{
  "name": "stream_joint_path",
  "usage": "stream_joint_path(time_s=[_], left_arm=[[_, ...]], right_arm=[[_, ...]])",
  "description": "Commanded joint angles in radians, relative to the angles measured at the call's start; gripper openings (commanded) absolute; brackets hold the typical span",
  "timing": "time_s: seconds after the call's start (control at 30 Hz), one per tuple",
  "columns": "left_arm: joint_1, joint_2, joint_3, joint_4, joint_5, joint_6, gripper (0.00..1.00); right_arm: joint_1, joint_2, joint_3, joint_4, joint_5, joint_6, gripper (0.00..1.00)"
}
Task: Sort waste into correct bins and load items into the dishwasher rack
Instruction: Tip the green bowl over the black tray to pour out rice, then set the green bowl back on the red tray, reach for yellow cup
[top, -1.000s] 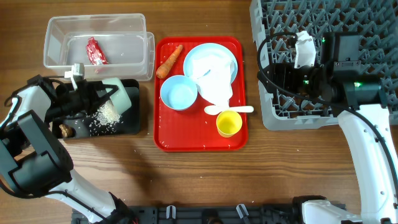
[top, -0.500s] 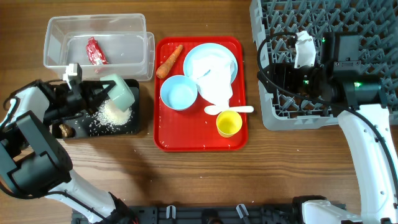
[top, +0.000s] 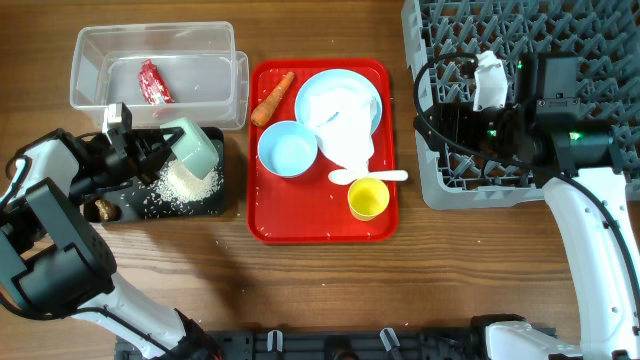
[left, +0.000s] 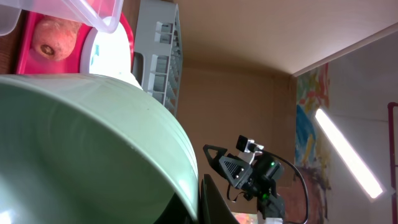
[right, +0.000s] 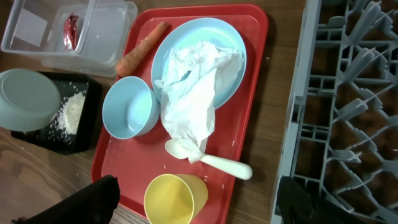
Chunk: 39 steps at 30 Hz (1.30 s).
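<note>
My left gripper needs to swing across to the red serving tray next and turn the pale-green bowl upright. It should then lower the bowl onto bare tray beside the yellow cup.
My left gripper (top: 160, 150) is shut on the rim of the pale-green bowl (top: 195, 148) and holds it tipped over the black tray (top: 215, 203). White rice (top: 188, 183) lies heaped in that tray beside a brown lump (top: 101, 209). The bowl fills the lower left of the left wrist view (left: 81, 149). The red wrapper (top: 154, 82) lies in the clear tub (top: 90, 45). My right gripper (top: 440, 125) is open and empty at the grey rack's (top: 520, 30) left edge. Its view looks down on the yellow cup (right: 175, 198), spoon (right: 217, 164), napkin (right: 193, 99), blue plate (right: 233, 40), blue bowl (right: 129, 112) and carrot (right: 140, 48).
The flat red serving tray (top: 300, 230) sits between the bins and the rack and carries the dishes, napkin and carrot. Bare wooden table lies in front of it.
The left gripper has lifted and tipped the green bowl further and shifted it slightly right. The rice heap in the black tray has grown. The right arm has not moved.
</note>
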Motion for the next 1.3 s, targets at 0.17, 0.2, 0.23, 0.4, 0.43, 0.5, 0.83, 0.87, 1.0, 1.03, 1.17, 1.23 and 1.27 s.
stream_joint_path(time_s=[0.17, 0.2, 0.23, 0.4, 0.43, 0.5, 0.83, 0.87, 1.0, 1.03, 1.17, 1.23, 1.27], left_arm=[[0.003, -0.016, -0.002, -0.003, 0.033, 0.011, 0.04], [-0.002, -0.027, -0.002, -0.003, 0.033, 0.018, 0.04], [-0.013, -0.051, -0.001, -0.003, 0.033, 0.041, 0.04], [-0.154, -0.207, 0.003, 0.077, -0.101, 0.137, 0.04], [-0.190, -0.233, 0.003, 0.090, -0.153, 0.133, 0.04], [-0.289, -0.289, 0.003, 0.100, -0.277, 0.132, 0.04], [-0.808, -0.335, 0.003, 0.183, -1.058, -0.262, 0.04], [-0.858, -0.335, 0.003, 0.193, -1.117, -0.286, 0.04], [-1.006, -0.333, 0.002, 0.224, -1.327, -0.374, 0.04], [-1.033, -0.331, 0.000, 0.237, -1.332, -0.382, 0.04], [-1.110, -0.308, -0.001, 0.248, -1.332, -0.385, 0.07], [-1.145, -0.280, -0.002, 0.255, -1.332, -0.385, 0.07], [-1.155, -0.267, -0.002, 0.261, -1.333, -0.385, 0.07]], right_arm=[[0.002, 0.006, 0.014, -0.002, 0.011, 0.003, 0.85], [0.002, 0.006, 0.014, -0.001, 0.011, 0.003, 0.85], [0.002, 0.006, 0.014, 0.001, 0.011, 0.003, 0.85], [0.002, 0.006, 0.014, 0.012, 0.011, 0.004, 0.85], [0.002, 0.006, 0.014, 0.013, 0.010, 0.005, 0.85], [0.002, 0.006, 0.014, 0.014, 0.010, 0.006, 0.85], [0.002, 0.006, 0.014, 0.011, 0.010, 0.006, 0.85], [0.002, 0.006, 0.014, 0.011, 0.010, 0.006, 0.84], [0.002, 0.006, 0.014, 0.011, 0.010, 0.006, 0.85], [0.002, 0.006, 0.014, 0.011, 0.010, 0.007, 0.85], [0.002, 0.006, 0.014, 0.007, 0.010, 0.006, 0.85], [0.002, 0.006, 0.014, 0.008, 0.010, 0.007, 0.84], [0.002, 0.006, 0.014, 0.008, 0.010, 0.007, 0.84]])
